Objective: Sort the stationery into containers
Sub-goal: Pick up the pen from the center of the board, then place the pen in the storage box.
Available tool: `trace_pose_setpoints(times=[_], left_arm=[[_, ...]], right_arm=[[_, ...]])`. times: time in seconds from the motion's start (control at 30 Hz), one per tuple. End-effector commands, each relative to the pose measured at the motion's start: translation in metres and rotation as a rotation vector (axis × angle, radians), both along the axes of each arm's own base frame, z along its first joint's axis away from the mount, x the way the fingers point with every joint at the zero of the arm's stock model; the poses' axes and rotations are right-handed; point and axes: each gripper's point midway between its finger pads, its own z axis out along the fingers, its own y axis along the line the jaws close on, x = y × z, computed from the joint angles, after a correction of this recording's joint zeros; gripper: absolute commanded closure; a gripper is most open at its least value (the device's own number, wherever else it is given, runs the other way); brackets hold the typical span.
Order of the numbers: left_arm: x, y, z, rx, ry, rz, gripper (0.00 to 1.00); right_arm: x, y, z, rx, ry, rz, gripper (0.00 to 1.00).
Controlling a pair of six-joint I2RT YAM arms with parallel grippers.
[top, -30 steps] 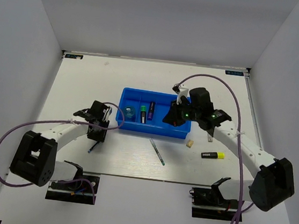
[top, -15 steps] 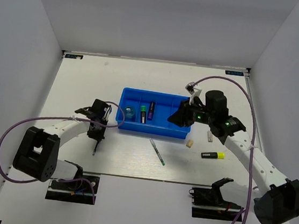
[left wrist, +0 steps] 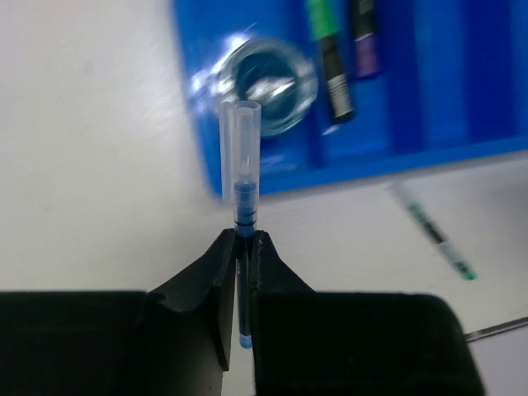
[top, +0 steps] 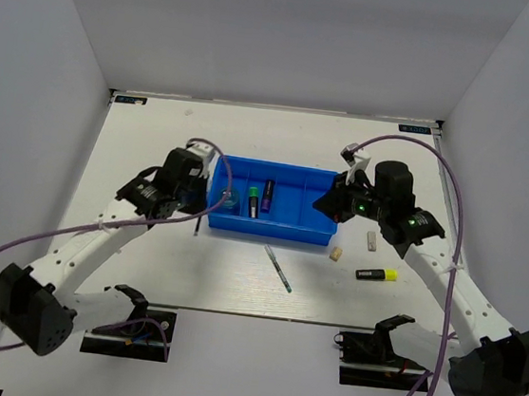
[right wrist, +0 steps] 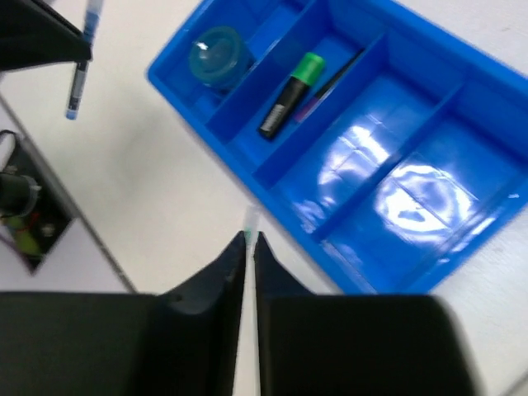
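Observation:
My left gripper holds the dark blue pen, and the blue tray's section (top: 289, 201) (left wrist: 437, 74) beside the purple-black marker is empty. I will move the gripper to the right in the top view, lower it and let go of the pen.
My left gripper (top: 196, 211) (left wrist: 242, 239) is shut on the dark blue pen (top: 197, 227) (left wrist: 240, 165), held above the table by the left end of the blue tray (top: 285, 231) (left wrist: 412, 157) (right wrist: 388, 107). In the tray lie a bluish round piece (top: 229, 198) (left wrist: 268, 82), a green-black marker (top: 253, 200) (right wrist: 290, 95) and a purple-black marker (top: 268, 196). My right gripper (top: 328, 203) (right wrist: 249, 239) hangs shut and empty over the tray's right end. On the table lie the thin green pen (top: 278, 267), the yellow-black highlighter (top: 376, 274), and beige (top: 335, 254) and white (top: 371, 239) erasers.
White walls close in the table on three sides. Purple cables loop from both arms. The tray's two right compartments hold nothing. The arm bases and their clamps sit at the near edge.
My left gripper closed on the dark blue pen, lifted it off the table and carried it up and right to the tray's left end. The right gripper withdrew rightward from the tray.

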Motion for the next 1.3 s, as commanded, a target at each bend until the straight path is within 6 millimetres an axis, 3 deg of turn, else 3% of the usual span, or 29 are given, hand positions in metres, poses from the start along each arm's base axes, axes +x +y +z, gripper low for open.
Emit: trace_pose_setpoints(times=[0.0,0.03,0.07,0.1,0.13,0.2,0.23,0.27,0.3,0.33,0.37,0.4,0.43,0.5,0.53,0.57,0.7,0.8,0.93,1.03,1.07,1.13,1.17,1.2,1.23,1.27], left_arm=[[0.018,-0.074,0.033,-0.132,-0.080,-0.123,1.00],[0.029,-0.090,0.037,-0.143,-0.086,-0.136,1.00],[0.034,-0.101,0.040,-0.154,-0.092,-0.149,1.00],[0.047,-0.130,0.062,-0.200,-0.134,-0.175,1.00],[0.055,-0.141,0.048,-0.185,-0.103,-0.177,1.00],[0.072,-0.168,0.050,-0.225,-0.110,-0.169,1.00],[0.080,-0.181,0.048,-0.231,-0.108,-0.169,1.00],[0.086,-0.190,0.048,-0.252,-0.112,-0.156,1.00],[0.096,-0.200,0.034,-0.250,-0.094,-0.132,1.00],[0.101,-0.207,0.039,-0.277,-0.099,-0.112,1.00],[0.109,-0.212,0.043,-0.293,-0.112,-0.098,1.00],[0.117,-0.214,0.024,-0.274,-0.087,-0.067,1.00],[0.122,-0.222,0.032,-0.298,-0.101,-0.060,1.00],[0.128,-0.225,0.012,-0.269,-0.075,-0.041,0.99],[0.130,-0.231,0.012,-0.278,-0.074,-0.039,0.97],[0.131,-0.230,0.007,-0.269,-0.066,-0.034,0.94],[0.132,-0.233,-0.005,-0.247,-0.051,-0.018,0.61],[0.131,-0.227,-0.006,-0.230,-0.052,-0.011,0.47],[0.129,-0.225,0.002,-0.228,-0.066,-0.026,0.38],[0.125,-0.224,0.021,-0.247,-0.094,-0.044,0.39],[0.120,-0.221,0.044,-0.269,-0.130,-0.056,0.47],[0.107,-0.218,0.049,-0.250,-0.147,-0.098,0.63],[0.097,-0.206,0.083,-0.272,-0.206,-0.099,0.82],[0.082,-0.198,0.067,-0.212,-0.191,-0.134,0.89],[0.075,-0.189,0.068,-0.192,-0.198,-0.132,0.93],[0.061,-0.169,0.108,-0.231,-0.275,-0.125,0.94]], right_arm=[[0.013,-0.016,0.006,-0.056,-0.065,-0.068,0.86],[0.013,-0.018,0.002,-0.062,-0.059,-0.071,0.70],[0.015,-0.021,0.002,-0.071,-0.064,-0.079,0.66],[0.015,-0.025,0.002,-0.075,-0.069,-0.091,0.66],[0.014,-0.027,-0.001,-0.083,-0.071,-0.095,0.67],[0.012,-0.033,-0.001,-0.090,-0.079,-0.109,0.75],[0.010,-0.035,-0.002,-0.096,-0.087,-0.107,0.87],[0.007,-0.038,-0.008,-0.111,-0.087,-0.093,0.92],[0.002,-0.038,-0.011,-0.112,-0.075,-0.078,0.97],[-0.004,-0.038,-0.014,-0.111,-0.072,-0.055,1.00],[-0.007,-0.038,-0.016,-0.128,-0.093,-0.025,1.00],[-0.016,-0.036,-0.019,-0.121,-0.076,0.015,1.00],[-0.019,-0.037,-0.021,-0.128,-0.080,0.032,1.00],[-0.024,-0.037,-0.025,-0.133,-0.091,0.058,0.98],[-0.026,-0.038,-0.025,-0.132,-0.098,0.061,0.98],[-0.026,-0.039,-0.026,-0.134,-0.103,0.060,0.95],[-0.027,-0.037,-0.028,-0.140,-0.110,0.083,0.86],[-0.031,-0.035,-0.037,-0.154,-0.067,0.126,0.69],[-0.039,-0.031,-0.047,-0.166,-0.021,0.192,0.68],[-0.051,-0.022,-0.046,-0.140,-0.007,0.288,0.71],[-0.059,-0.018,-0.048,-0.128,0.012,0.347,0.72],[-0.065,-0.014,-0.052,-0.141,0.048,0.398,0.74],[-0.074,-0.009,-0.062,-0.165,0.083,0.450,0.75],[-0.074,-0.006,-0.062,-0.177,0.081,0.467,0.75],[-0.076,-0.004,-0.065,-0.190,0.088,0.480,0.75],[-0.083,0.002,-0.074,-0.227,0.096,0.523,0.75]])
